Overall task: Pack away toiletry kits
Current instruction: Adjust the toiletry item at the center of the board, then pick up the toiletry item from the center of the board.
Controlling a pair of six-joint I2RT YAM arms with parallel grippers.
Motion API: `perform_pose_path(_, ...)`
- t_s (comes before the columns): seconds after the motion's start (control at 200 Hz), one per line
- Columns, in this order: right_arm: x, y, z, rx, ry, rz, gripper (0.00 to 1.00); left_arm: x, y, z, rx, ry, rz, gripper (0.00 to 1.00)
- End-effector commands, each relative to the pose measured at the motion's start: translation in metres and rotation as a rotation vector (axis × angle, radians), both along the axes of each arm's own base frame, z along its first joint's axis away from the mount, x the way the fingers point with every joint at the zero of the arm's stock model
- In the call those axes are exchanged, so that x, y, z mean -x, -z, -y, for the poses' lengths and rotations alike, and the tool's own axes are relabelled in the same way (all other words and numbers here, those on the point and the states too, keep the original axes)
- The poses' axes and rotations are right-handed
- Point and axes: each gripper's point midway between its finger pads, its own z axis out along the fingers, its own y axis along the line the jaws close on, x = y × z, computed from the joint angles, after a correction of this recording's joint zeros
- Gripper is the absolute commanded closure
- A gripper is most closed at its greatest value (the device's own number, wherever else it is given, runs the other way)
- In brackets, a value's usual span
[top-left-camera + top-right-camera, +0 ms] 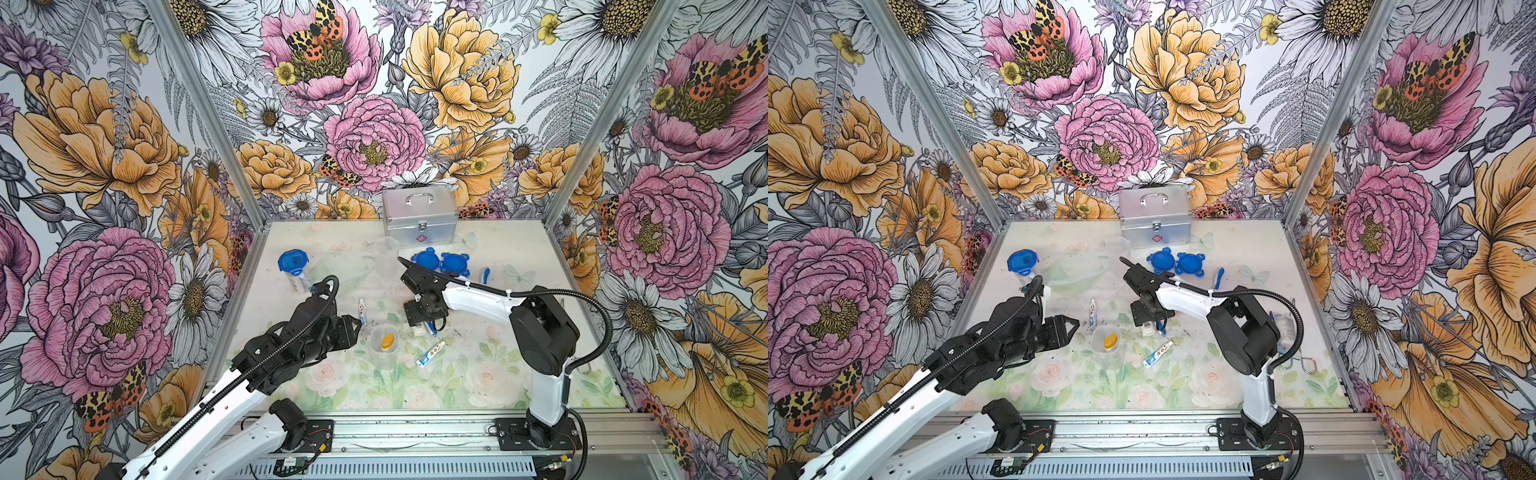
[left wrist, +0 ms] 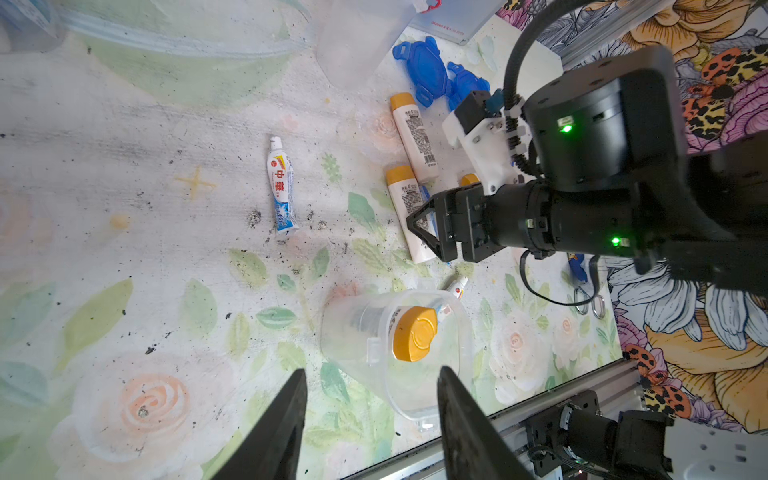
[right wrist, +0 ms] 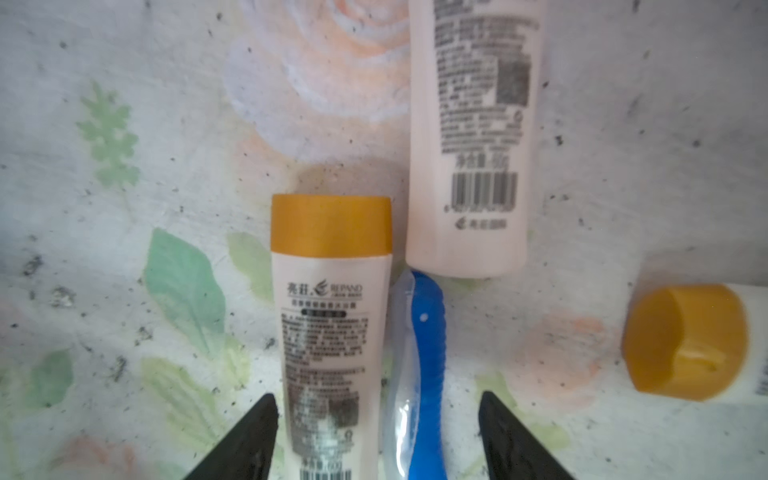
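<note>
My right gripper shifts away from the blue toothbrush (image 3: 428, 374) and lowers onto the bottle's lower body (image 3: 323, 440) next. The toothbrush lies beside the bottle between my open fingers.
A clear cup (image 1: 384, 348) stands mid-table with a yellow-capped white bottle (image 1: 387, 341) inside it. My left gripper (image 1: 355, 328) hovers just left of the cup, open and empty; in the left wrist view the cup (image 2: 453, 332) lies past my left gripper (image 2: 374, 374). My right gripper (image 1: 424, 328) points down, open. In the right wrist view my right gripper (image 3: 376, 397) straddles a lying bottle (image 3: 328, 324) and a blue toothbrush (image 3: 428, 374), touching neither. Two more bottles (image 3: 469, 145) (image 3: 685, 345) lie close by. Two tubes (image 1: 363, 311) (image 1: 430, 354) lie loose on the table.
A lidded cup (image 1: 294, 262) stands at the back left. Two blue lids (image 1: 426, 258) (image 1: 455, 264), a toothbrush (image 1: 485, 274) and an empty clear cup (image 1: 384, 249) lie near the silver case (image 1: 419, 216). More bottles (image 1: 1285, 328) sit behind the right arm.
</note>
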Motion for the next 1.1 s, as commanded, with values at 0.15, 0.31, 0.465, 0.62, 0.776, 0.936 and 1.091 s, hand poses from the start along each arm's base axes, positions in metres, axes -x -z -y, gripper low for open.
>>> perform_pose_path(0.15, -0.003, -0.019, -0.022, -0.068, -0.003, 0.011, 0.37, 0.002, 0.004, -0.001, -0.002, 0.002, -0.015, 0.49)
perform_pose_path(0.31, 0.000, -0.005, -0.029, -0.069, -0.006, -0.029, 0.44, 0.001, 0.003, 0.000, -0.006, 0.009, -0.011, 0.49)
perform_pose_path(0.465, 0.000, 0.009, -0.028, -0.043, -0.015, -0.047, 0.46, 0.001, -0.001, 0.000, -0.001, 0.010, -0.005, 0.49)
perform_pose_path(0.62, 0.002, 0.021, -0.027, -0.023, -0.012, -0.070, 0.46, 0.000, -0.004, 0.000, 0.002, 0.010, 0.003, 0.49)
perform_pose_path(0.776, 0.007, 0.031, -0.027, 0.000, -0.034, -0.084, 0.50, 0.000, -0.004, 0.003, 0.003, 0.018, -0.006, 0.47)
perform_pose_path(0.936, 0.010, 0.036, -0.023, 0.014, -0.037, -0.089, 0.68, 0.003, -0.015, 0.013, 0.055, 0.057, -0.024, 0.39)
perform_pose_path(1.091, 0.004, 0.013, -0.029, -0.043, -0.068, -0.014, 0.81, 0.010, -0.023, 0.025, 0.104, 0.113, -0.092, 0.31)
